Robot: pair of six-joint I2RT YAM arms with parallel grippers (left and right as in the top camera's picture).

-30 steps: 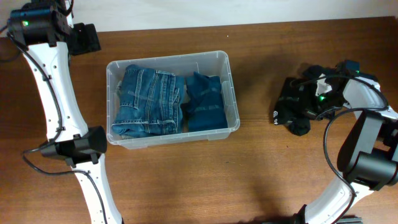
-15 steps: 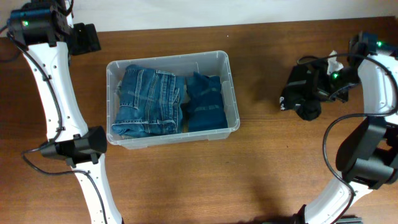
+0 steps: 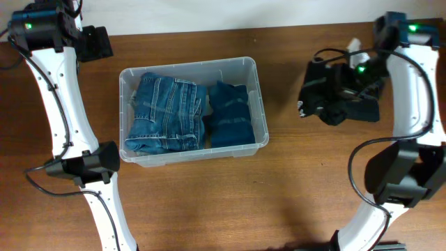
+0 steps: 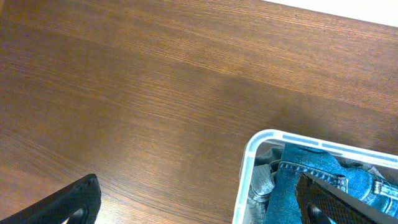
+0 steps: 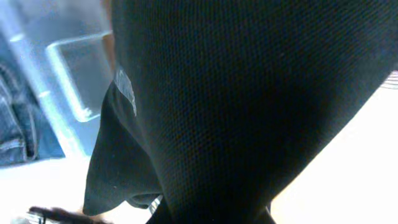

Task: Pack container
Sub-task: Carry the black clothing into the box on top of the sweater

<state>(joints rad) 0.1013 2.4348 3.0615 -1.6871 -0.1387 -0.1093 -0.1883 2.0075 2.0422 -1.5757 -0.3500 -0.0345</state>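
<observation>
The place over the dark blue folded garment is to my right gripper's left in the overhead view. I will swing it there, lower and release the black one.
The clear plastic container stands left of centre in the overhead view. It holds folded blue jeans and a dark blue folded garment. My right gripper is shut on a black garment and holds it up, right of the container. In the right wrist view the black garment fills the frame and hides the fingers; the container's corner shows at the left. My left gripper is open and empty beyond the container's far left corner, with one finger at each side.
Bare wooden table surrounds the container. A small white piece shows near the right arm at the back. The left arm's elbow joint sits beside the container's near left corner.
My right gripper has lifted the black garment off the table and carried it back and to the left, toward the container. The left arm has not moved.
</observation>
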